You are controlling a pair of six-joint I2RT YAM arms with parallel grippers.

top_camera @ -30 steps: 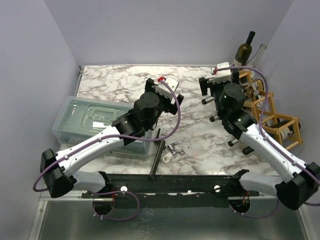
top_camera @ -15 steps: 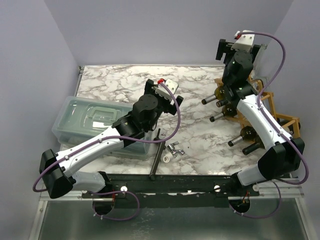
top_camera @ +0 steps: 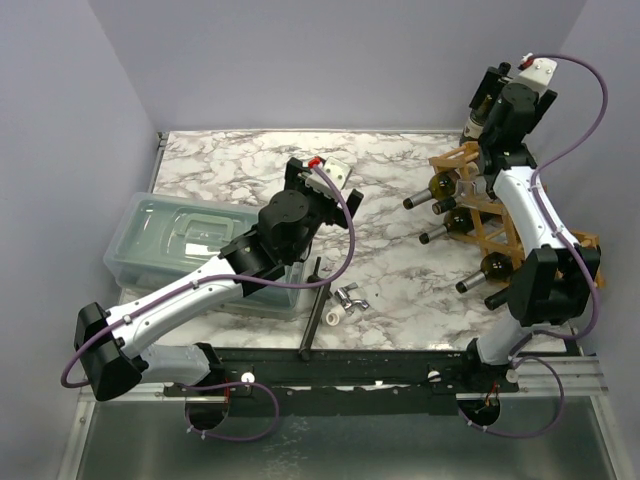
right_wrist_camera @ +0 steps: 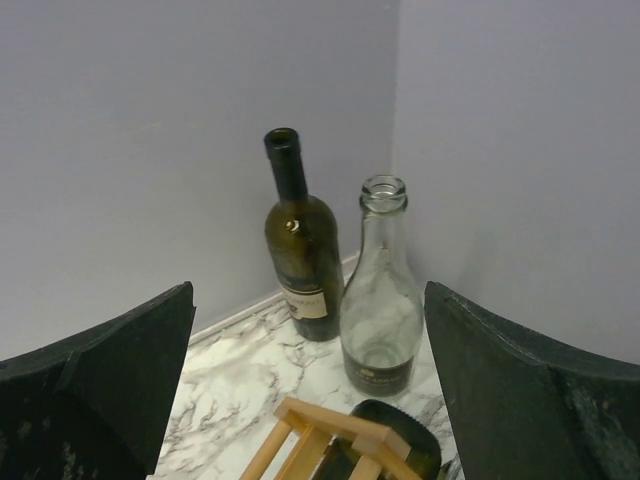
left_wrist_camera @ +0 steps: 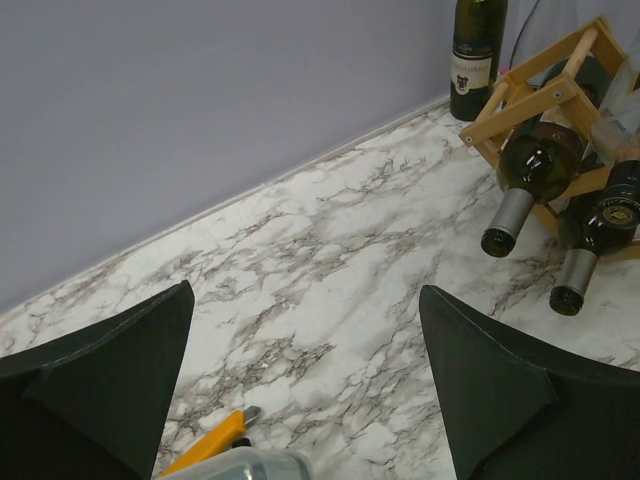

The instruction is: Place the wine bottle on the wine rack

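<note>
My right gripper needs to reach outward and rightward in its wrist view until the fingers straddle the clear glass bottle's neck [right_wrist_camera: 383, 222], which stands that way.
The light-brown wooden wine rack [top_camera: 512, 222] stands at the right of the table with several bottles lying in its cells, necks pointing left. Two bottles stand upright in the back right corner behind it: a dark green wine bottle [right_wrist_camera: 305, 250] and a clear glass bottle [right_wrist_camera: 382, 290]. My right gripper [top_camera: 497, 95] is raised above the rack's top [right_wrist_camera: 335, 432], open and empty, and faces both bottles [right_wrist_camera: 308, 290]. My left gripper [top_camera: 324, 180] hovers open and empty over the middle of the table [left_wrist_camera: 305, 292]. The left wrist view also shows the rack [left_wrist_camera: 540, 90] and the dark bottle [left_wrist_camera: 475, 60].
A clear plastic lidded bin [top_camera: 190, 245] sits at the left. A black bar [top_camera: 316, 310] and a small white and metal piece [top_camera: 345, 303] lie near the front edge. A yellow utility knife [left_wrist_camera: 205, 445] lies beside the bin. Walls close in on the back and right.
My right arm has risen and swung from in front of the rack up to the back right corner, above the rack. The left arm has barely shifted.
</note>
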